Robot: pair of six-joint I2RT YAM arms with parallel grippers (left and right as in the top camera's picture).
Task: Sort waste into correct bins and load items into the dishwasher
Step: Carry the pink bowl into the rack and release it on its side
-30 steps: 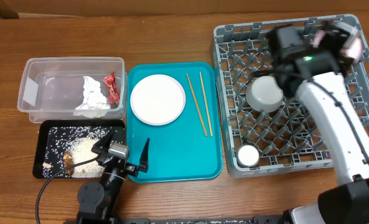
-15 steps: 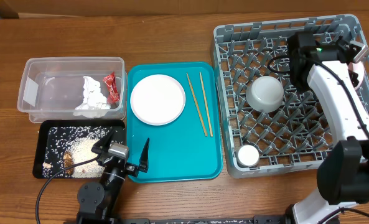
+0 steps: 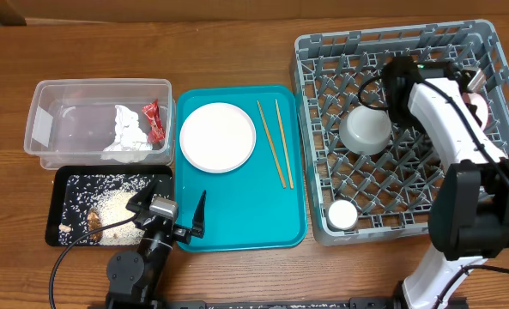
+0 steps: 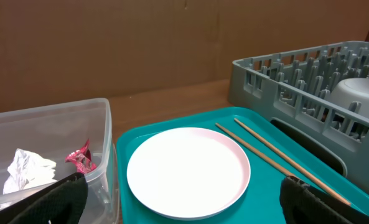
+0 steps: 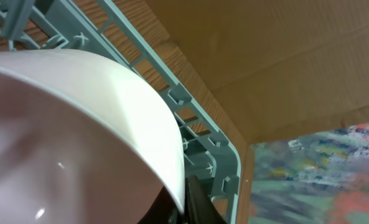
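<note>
I will move the pinkish-white bowl point(image 3: 481, 99) toward the upturned bowl point(image 3: 366, 129) with my right gripper next and then open the gripper, because the pinkish-white bowl is by the side of the rack, apart from the upturned bowl.
My right gripper point(image 3: 470, 86) is shut on the rim of the pinkish-white bowl point(image 3: 481, 99) and holds it on edge at the far right of the grey dish rack point(image 3: 323, 129). In the right wrist view the pinkish-white bowl fills the left half of the frame with my jaws point(image 5: 184, 200) pinching its rim. An upturned grey-white bowl point(image 3: 366, 129) and a small white cup point(image 3: 342, 215) sit in the rack. My left gripper point(image 3: 168, 210) is open and empty at the teal tray's front. The large white plate point(image 3: 218, 137) point(image 4: 187, 171) and two chopsticks point(image 3: 276, 142) point(image 4: 277, 155) lie on that tray.
The clear tub point(image 3: 65, 94) holds the white napkin point(image 3: 127, 133) and red wrapper point(image 3: 154, 120). The black tray point(image 3: 61, 197) in front of it holds rice scraps point(image 3: 117, 206). The teal tray point(image 3: 245, 223) lies between tub and rack.
My right arm has turned and drawn in over the rack's far right side, bringing the pinkish bowl down among the pegs there. The left arm has not moved.
</note>
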